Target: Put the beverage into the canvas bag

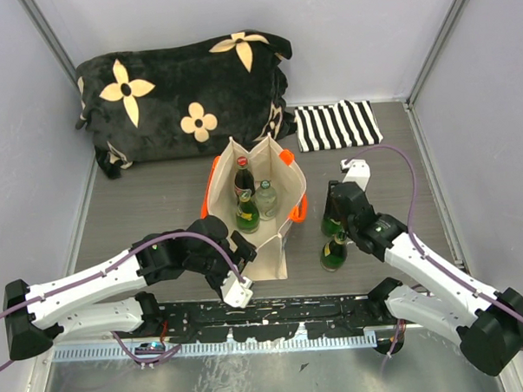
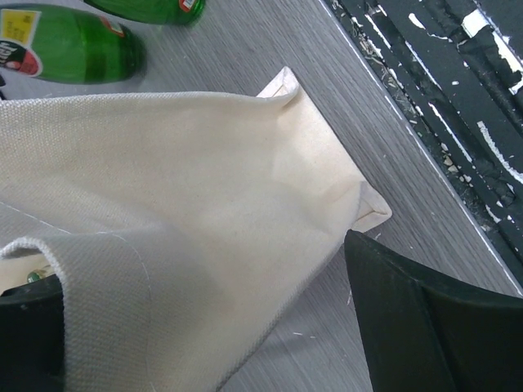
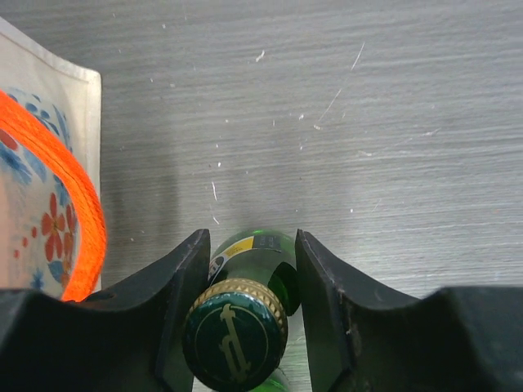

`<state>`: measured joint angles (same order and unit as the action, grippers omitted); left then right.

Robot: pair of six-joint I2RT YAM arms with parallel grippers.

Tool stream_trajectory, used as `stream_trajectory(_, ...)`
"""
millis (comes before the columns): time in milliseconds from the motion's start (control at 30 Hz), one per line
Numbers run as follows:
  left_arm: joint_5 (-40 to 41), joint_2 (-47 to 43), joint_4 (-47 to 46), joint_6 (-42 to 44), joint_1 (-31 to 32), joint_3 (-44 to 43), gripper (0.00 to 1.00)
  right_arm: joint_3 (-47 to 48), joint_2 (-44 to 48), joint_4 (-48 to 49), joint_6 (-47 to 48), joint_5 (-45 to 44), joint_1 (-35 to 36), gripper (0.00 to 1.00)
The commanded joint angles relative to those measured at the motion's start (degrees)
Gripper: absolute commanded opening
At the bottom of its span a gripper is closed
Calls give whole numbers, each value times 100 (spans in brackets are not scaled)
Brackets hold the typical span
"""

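My right gripper lifts over the bag's side next. Then it lowers the green bottle at the bag's free near end, to the left in the top view, and releases it there.
The beige canvas bag (image 1: 265, 248) with orange handles stands open mid-table, and three bottles stand inside it. My right gripper (image 1: 335, 203) is just right of the bag. In the right wrist view its fingers (image 3: 251, 245) press both sides of the neck of an upright green bottle (image 3: 237, 335) with a gold-edged cap. A second green bottle (image 1: 334, 250) stands in front of it. My left gripper (image 1: 237, 265) is at the bag's near left corner. It stays wide open (image 2: 200, 261) astride the cloth wall (image 2: 188, 188), one finger inside the bag.
A black flowered cushion (image 1: 183, 95) lies at the back left. A black-and-white striped cloth (image 1: 336, 125) lies at the back right. A black rail (image 1: 275, 317) runs along the near edge. Grey walls close both sides.
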<state>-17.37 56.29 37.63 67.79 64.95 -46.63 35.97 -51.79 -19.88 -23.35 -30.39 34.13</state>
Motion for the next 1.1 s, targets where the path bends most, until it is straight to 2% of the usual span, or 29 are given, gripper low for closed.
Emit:
stream_trajectory(0, 71, -6, 298, 114, 27, -40, 94, 984, 71, 670, 154, -425, 15, 1)
stream_trajectory(300, 132, 28, 311, 190, 28, -43, 94, 1869, -94, 813, 464, -485, -23, 1)
stream_trajectory(500, 126, 39, 368, 239, 28, -55, 94, 2883, -348, 911, 937, -404, -23, 1)
stream_trajectory(833, 114, 163, 355, 330, 27, -106, 94, 4759, -1197, 917, 1466, 639, -20, 1)
stream_trajectory(1067, 156, 293, 312, 467, 29, -120, 94, 4999, -1351, 1092, 1646, 1049, 474, 1)
